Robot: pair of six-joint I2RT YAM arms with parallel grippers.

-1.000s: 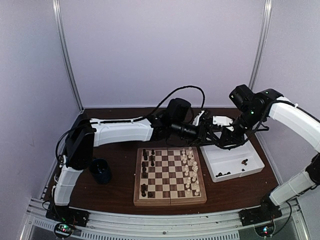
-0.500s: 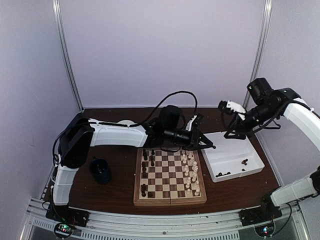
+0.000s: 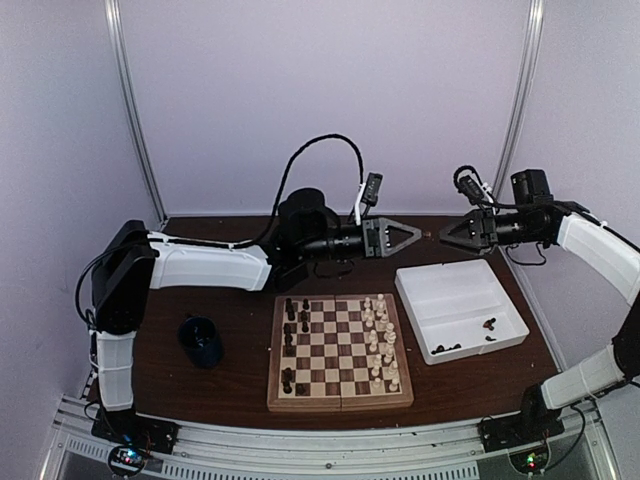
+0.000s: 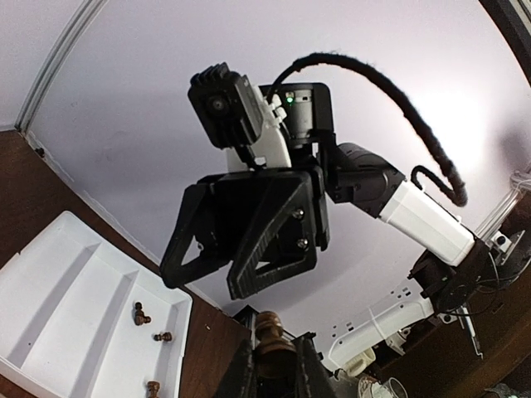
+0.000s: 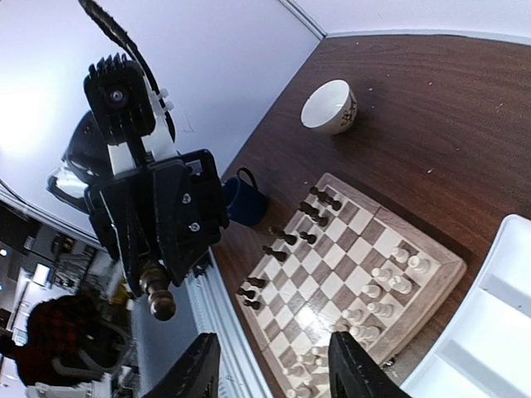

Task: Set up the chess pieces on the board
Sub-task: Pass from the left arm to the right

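The dark brown piece's rounded head (image 3: 428, 235) (image 5: 162, 304) sticks out free. My right gripper needs to move closer to my left gripper first to get its open fingers around that head.
The board (image 3: 340, 400) lies at the front centre, with dark chess pieces (image 3: 290, 340) along its left side and cream ones (image 3: 381, 340) along its right. My left gripper (image 3: 412, 235) hangs high above the board's far edge, pointing right. It is shut on a dark brown piece (image 4: 272, 336), whose rounded head sticks out past the fingers (image 5: 159, 303). Facing it across a small gap, my right gripper (image 3: 445, 237) is open and holds nothing (image 4: 203, 283). A few dark pieces (image 3: 489, 324) lie in the white tray (image 3: 440, 285).
A dark blue cup (image 3: 203, 341) stands left of the board. A white bowl (image 5: 328, 106) sits on the table behind the board. The tray lies right of the board, under my right arm. A metal rail (image 3: 300, 450) runs along the near edge.
The two grippers met low over the tray's back-left corner. Since then the right one has opened and risen. The left one has risen, holding the dark piece.
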